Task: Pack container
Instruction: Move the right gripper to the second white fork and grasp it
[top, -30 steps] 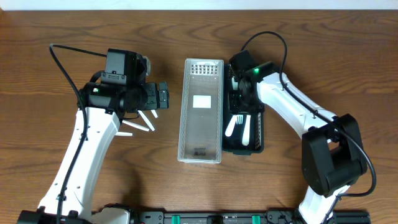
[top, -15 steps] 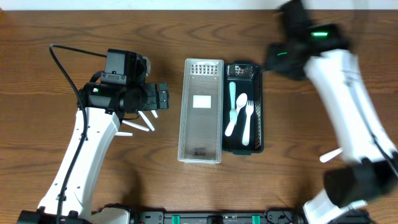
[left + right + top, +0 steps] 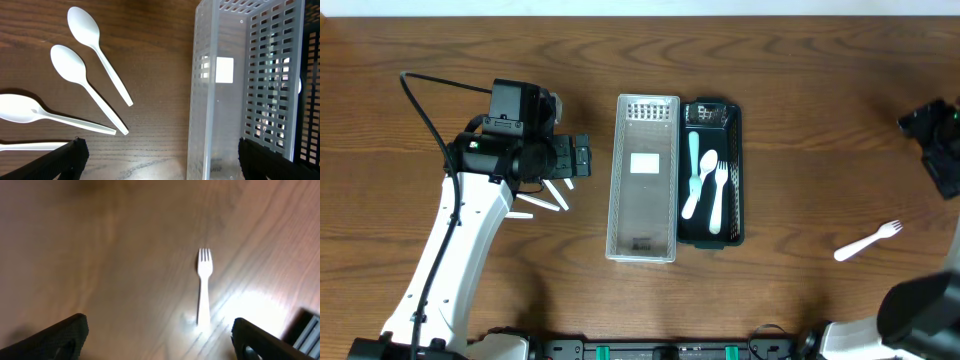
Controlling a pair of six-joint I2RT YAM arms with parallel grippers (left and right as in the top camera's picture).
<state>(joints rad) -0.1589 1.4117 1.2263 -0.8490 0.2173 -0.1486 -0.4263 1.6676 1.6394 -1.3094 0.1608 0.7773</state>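
Observation:
The white fork's head (image 3: 888, 230) (image 3: 205, 269) has bare table around it, which leaves room for both open fingers, so my right gripper will move down and back onto it next.
A clear perforated container (image 3: 642, 178) stands mid-table, and in the left wrist view this clear container (image 3: 220, 90) has nothing in it. Beside it a black container (image 3: 730, 190) holds a teal fork (image 3: 693, 158), a white spoon (image 3: 699, 188) and a white fork (image 3: 718, 190). Several white spoons (image 3: 548, 196) lie left of the clear container; two of them (image 3: 97, 60) (image 3: 87, 87) show fully in the left wrist view. My left gripper (image 3: 578, 157) (image 3: 160, 162) hangs open over the spoons and the container's left wall. A white fork (image 3: 868, 241) (image 3: 204, 285) lies alone at the right. My right gripper (image 3: 925, 125) (image 3: 160, 340) is open above the table near it, holding nothing.
The wooden table (image 3: 800, 120) is bare between the black container and the lone fork. The right arm's links (image 3: 945, 165) run along the right edge of the overhead view. The left arm (image 3: 470, 230) crosses the left side.
The right gripper opened over the black container, left the teal fork in it and swung away to the far right. The left arm has not moved.

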